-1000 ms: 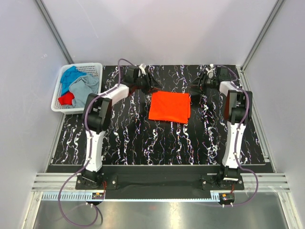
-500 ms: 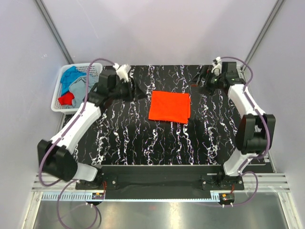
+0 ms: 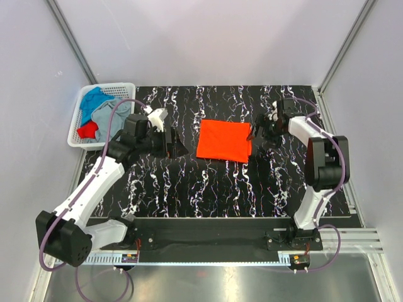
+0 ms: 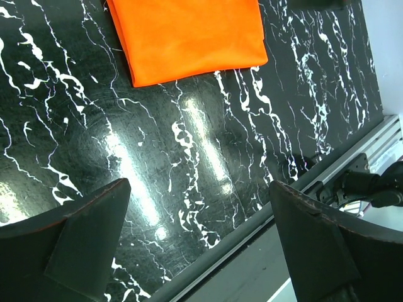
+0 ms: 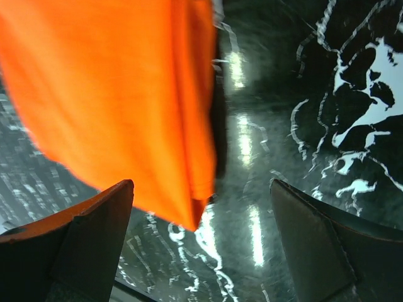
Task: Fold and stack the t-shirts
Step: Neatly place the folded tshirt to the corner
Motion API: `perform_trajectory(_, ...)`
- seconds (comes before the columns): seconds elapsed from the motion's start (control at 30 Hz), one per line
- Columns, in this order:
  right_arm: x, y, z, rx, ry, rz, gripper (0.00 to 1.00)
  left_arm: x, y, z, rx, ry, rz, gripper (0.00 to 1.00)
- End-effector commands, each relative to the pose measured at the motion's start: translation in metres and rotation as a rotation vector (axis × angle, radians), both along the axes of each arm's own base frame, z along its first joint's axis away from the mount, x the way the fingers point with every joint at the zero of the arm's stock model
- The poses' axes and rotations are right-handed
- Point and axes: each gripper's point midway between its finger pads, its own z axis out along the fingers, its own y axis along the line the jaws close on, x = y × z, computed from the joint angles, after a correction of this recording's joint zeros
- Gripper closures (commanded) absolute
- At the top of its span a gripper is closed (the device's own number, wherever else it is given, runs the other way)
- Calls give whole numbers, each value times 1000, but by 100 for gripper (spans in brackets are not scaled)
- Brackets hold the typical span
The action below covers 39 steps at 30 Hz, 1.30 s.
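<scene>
My open right gripper goes down and to its left in the top view next and closes. This is because the orange t-shirt's folded side edge (image 3: 250,142) (image 5: 198,150) lies that way below it.
A bright orange t-shirt (image 3: 224,141) lies folded into a flat square at the middle of the black marbled table; it also shows in the left wrist view (image 4: 189,34) and the right wrist view (image 5: 113,100). Blue (image 3: 94,99), grey (image 3: 112,116) and red (image 3: 88,130) t-shirts lie crumpled in the basket. My left gripper (image 3: 174,145) is open and empty, left of the orange shirt (image 4: 198,207). My right gripper (image 3: 257,133) is open and empty, just off the shirt's right edge (image 5: 201,207).
A white lattice basket (image 3: 124,89) stands off the table's far left corner. The table's metal front rail (image 4: 327,170) shows in the left wrist view. Grey walls close in the sides and back.
The left gripper has drawn back from the far edge, nearer and higher on the left of the orange shirt. The right gripper has come down from the far right corner to the shirt's right edge.
</scene>
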Motion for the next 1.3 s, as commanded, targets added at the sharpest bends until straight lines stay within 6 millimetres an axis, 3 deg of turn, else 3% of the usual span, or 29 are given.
perform_trajectory(0.0, 6, -4, -13, -26, 23, 24, 4, 0, 1, 14, -1, -75, -26, 1)
perform_trajectory(0.13, 13, 2, -27, 2, 24, 42, 4, -4, 0, 15, -4, -73, -39, 1)
perform_trajectory(0.47, 20, -3, -35, -33, 2, 29, 5, -3, 10, 27, 1, -137, 16, 1)
perform_trajectory(0.73, 18, 10, -34, 42, -4, 44, 15, -1, 10, 33, -15, -155, 26, 1)
perform_trajectory(0.93, 21, 29, -42, 70, -6, 80, 29, 0, 12, 30, -24, -143, 32, 1)
perform_trajectory(1.27, 29, 28, -58, 13, -20, 116, 65, 0, 15, 29, -15, -146, 46, 1)
